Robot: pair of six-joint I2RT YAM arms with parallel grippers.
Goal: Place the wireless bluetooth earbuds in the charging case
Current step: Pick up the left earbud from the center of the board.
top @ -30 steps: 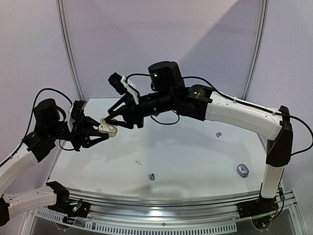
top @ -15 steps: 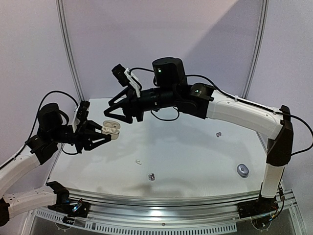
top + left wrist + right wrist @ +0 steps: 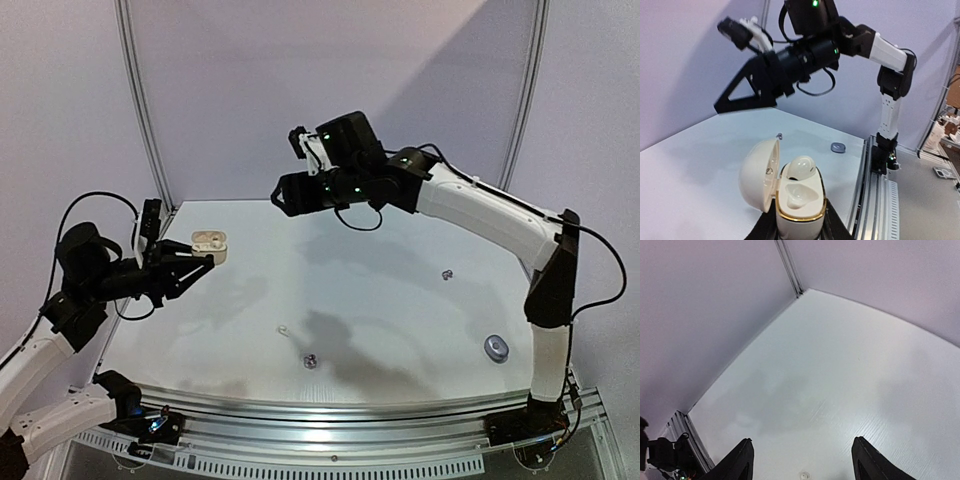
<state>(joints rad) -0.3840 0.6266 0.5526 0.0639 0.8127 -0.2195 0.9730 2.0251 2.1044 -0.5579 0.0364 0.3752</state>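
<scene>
The right gripper lowers and moves back onto the second white earbud next.
My left gripper is shut on the base of a cream charging case with a gold rim, held up above the table's left side. Its lid stands open. One glossy white earbud sits in the far socket; the near socket is empty. My right gripper hangs open and empty, high above the table's back, apart from the case. Another white earbud lies on the table, also low in the right wrist view. Two dark earbuds lie loose.
A small round grey case lies closed at the front right of the white table, seen again in the left wrist view. A metal rail runs along the near edge. Purple walls close in the back and sides.
My right gripper has drawn back from the case, up and to the right, and its jaws have spread wider. My left arm has swung the case a little to the left.
</scene>
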